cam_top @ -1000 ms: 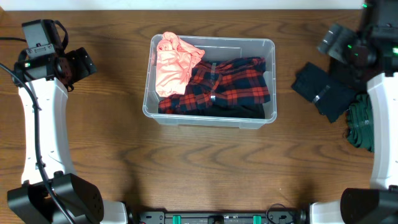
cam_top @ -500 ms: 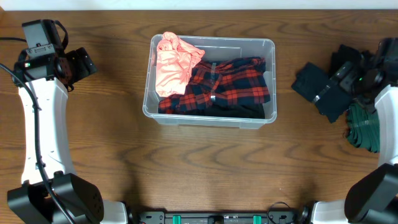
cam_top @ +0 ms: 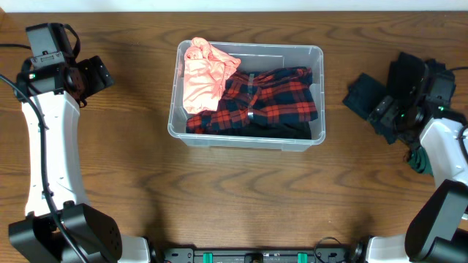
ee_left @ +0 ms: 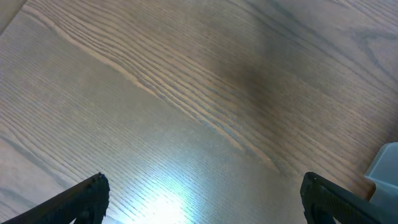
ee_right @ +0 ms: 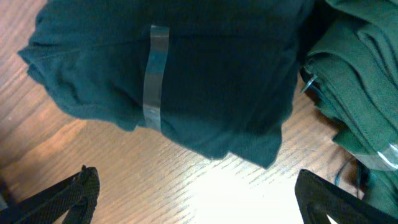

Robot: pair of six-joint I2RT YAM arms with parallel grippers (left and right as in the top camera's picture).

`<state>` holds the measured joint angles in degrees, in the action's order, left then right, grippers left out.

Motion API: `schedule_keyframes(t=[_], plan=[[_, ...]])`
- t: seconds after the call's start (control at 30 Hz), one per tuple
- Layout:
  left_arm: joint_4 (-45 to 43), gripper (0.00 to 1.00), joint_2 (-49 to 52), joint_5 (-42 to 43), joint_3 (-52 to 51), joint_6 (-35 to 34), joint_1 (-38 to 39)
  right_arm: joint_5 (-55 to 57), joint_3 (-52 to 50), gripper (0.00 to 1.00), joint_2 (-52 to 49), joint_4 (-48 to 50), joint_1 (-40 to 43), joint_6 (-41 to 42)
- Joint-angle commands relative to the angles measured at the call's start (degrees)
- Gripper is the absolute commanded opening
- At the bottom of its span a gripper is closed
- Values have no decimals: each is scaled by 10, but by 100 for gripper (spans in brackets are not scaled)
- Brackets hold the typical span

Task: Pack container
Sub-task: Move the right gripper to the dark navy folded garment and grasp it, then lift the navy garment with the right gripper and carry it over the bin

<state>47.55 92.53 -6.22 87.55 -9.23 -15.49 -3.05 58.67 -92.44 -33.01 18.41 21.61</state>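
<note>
My open fingers are short of the dark garment, so my right gripper should next lower onto the near edge of the garment beside the tape band [ee_right: 154, 81].
The container [cam_top: 246, 143], a clear plastic bin, stands at the table's middle back and holds a salmon-pink garment [cam_top: 203, 73] and a red-and-black plaid shirt [cam_top: 267, 98]. Its corner [ee_left: 385, 169] shows at the right edge of the left wrist view. To its right lies a folded dark garment [cam_top: 364, 98] with a clear tape band [ee_right: 154, 81]. My right gripper [cam_top: 396, 101] hovers over it, open and empty [ee_right: 199, 186], with bare wood between its fingers. My left gripper [cam_top: 95, 73] hangs at the far left, open over bare table [ee_left: 202, 186].
A folded green garment [cam_top: 418, 156] lies at the right edge, right beside the dark one [ee_right: 354, 93]. The brown wooden table [cam_top: 241, 204] stretches in front of the bin.
My right arm has swung from the back right corner forward and left, down over the dark folded garment. The left arm and the bin's contents have not moved.
</note>
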Motion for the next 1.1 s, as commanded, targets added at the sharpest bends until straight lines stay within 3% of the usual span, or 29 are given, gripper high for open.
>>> schedule_keyframes(t=[0.0, 0.37, 1.0, 1.07], plan=[[0, 98, 0, -5, 0, -5, -2, -2, -32, 97, -5, 32, -2, -11], [0, 98, 0, -5, 0, -5, -2, 16, -115, 92, -5, 171, 3, -1], [0, 98, 0, -5, 0, -5, -2, 28, -123, 87, -107, 247, 12, 41], [0, 98, 0, -5, 0, -5, -2, 28, -123, 82, -116, 254, 12, 41]])
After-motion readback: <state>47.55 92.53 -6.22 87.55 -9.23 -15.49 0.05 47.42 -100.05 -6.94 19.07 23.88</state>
